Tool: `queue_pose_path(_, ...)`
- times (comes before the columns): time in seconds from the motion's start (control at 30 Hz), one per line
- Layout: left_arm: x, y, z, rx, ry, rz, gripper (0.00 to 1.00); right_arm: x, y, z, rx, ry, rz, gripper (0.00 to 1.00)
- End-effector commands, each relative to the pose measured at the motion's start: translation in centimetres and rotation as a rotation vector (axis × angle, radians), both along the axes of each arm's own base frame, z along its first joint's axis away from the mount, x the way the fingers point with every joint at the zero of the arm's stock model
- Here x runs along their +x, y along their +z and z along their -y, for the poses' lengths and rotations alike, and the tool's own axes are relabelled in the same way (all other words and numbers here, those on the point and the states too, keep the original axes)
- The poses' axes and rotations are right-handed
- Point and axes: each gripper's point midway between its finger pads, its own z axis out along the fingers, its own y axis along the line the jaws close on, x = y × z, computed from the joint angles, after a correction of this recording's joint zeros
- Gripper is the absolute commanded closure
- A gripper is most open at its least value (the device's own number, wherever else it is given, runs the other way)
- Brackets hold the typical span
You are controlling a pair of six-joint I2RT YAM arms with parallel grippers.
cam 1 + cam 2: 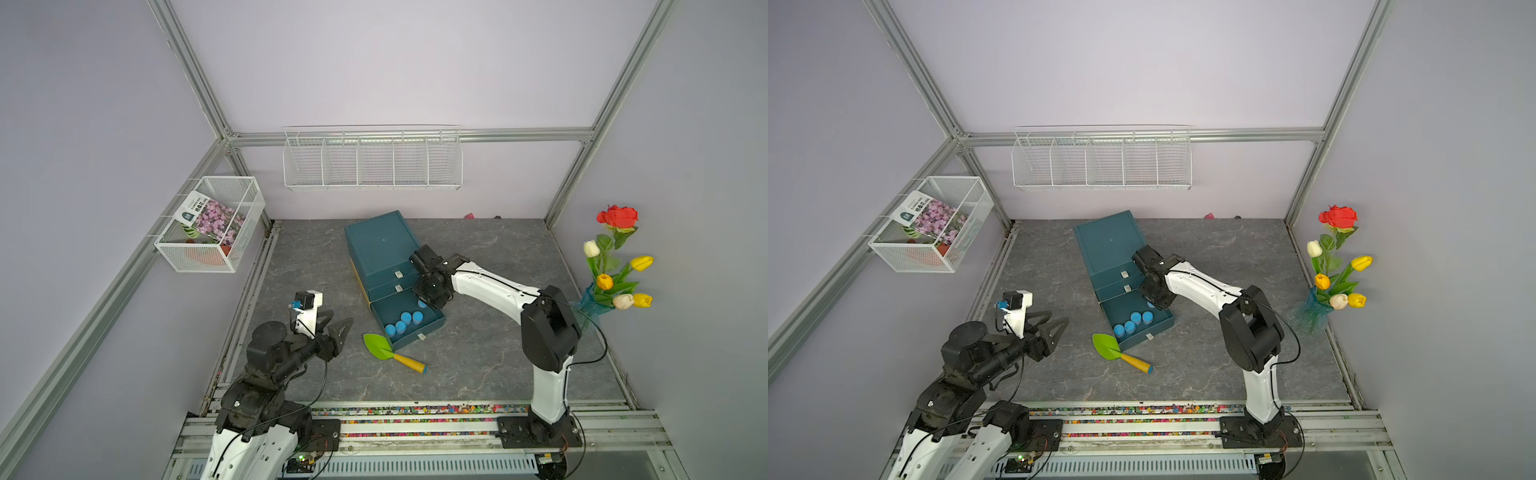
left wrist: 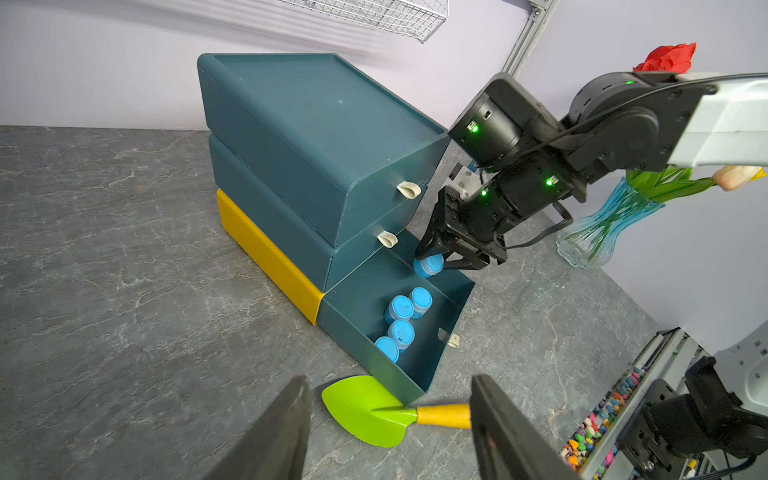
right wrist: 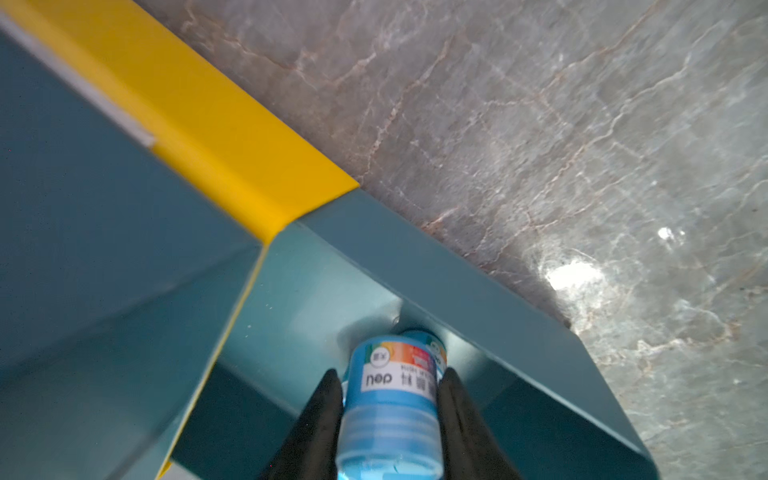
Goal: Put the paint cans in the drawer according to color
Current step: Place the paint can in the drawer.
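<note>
I will next move my right gripper down and slightly back and release the can, because the bare bottom of the drawer by the standing cans is below and back from the gripper.
A teal drawer unit (image 1: pixel 380 245) with a yellow base has its bottom drawer (image 1: pixel 432 328) pulled out. Several light blue paint cans (image 1: pixel 403 324) stand inside it, also seen as paint cans (image 2: pixel 401 322) in the left wrist view. My right gripper (image 1: pixel 424 300) reaches down into the drawer's back corner, shut on another light blue paint can (image 3: pixel 390 399); that held can (image 2: pixel 430 266) hangs just above the drawer floor. My left gripper (image 1: pixel 338 324) hovers left of the drawer, open and empty, with its fingers (image 2: pixel 291 424) wide apart. No white or dark teal-green cans are in view.
A green trowel (image 1: pixel 380 347) with a yellow handle lies on the table against the open drawer's front corner. A vase of flowers (image 1: pixel 615 270) stands at the right wall. A wire basket (image 1: pixel 210 224) and a wire rack (image 1: pixel 372 160) hang on the walls.
</note>
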Motion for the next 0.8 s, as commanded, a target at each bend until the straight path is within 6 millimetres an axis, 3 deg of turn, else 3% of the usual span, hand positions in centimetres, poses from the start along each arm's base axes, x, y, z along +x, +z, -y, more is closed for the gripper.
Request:
queue_pose_path(0.0,-0.1,0.1,-0.1,0.001,0.002,0.006,0.36,0.4,-1.0,0.1,-0.022,-0.017,0.009,1.0)
queue_pose_path(0.27,-0.1,0.0,-0.1,0.002,0.003,0.005,0.36,-1.2,-2.3,-1.8,0.021,0.074,-0.058,1.0)
queue_pose_path(0.53,-0.1,0.0,-0.1,0.0,0.001,0.004,0.36,-2.4,-2.4,-1.3,0.017,0.07,-0.06,0.97)
queue_pose_path(0.63,-0.1,0.0,-0.1,0.0,0.002,0.003,0.36,-2.4,-2.5,-1.2,0.015,0.058,-0.064,0.86)
queue_pose_path(0.7,-0.1,0.0,-0.1,0.0,0.001,0.003,0.36,-2.3,-2.6,-1.4,0.021,0.053,-0.065,0.67)
queue_pose_path(0.77,-0.1,0.0,-0.1,0.0,0.002,0.002,0.36,-2.2,-2.2,-1.4,0.023,0.052,-0.056,0.56)
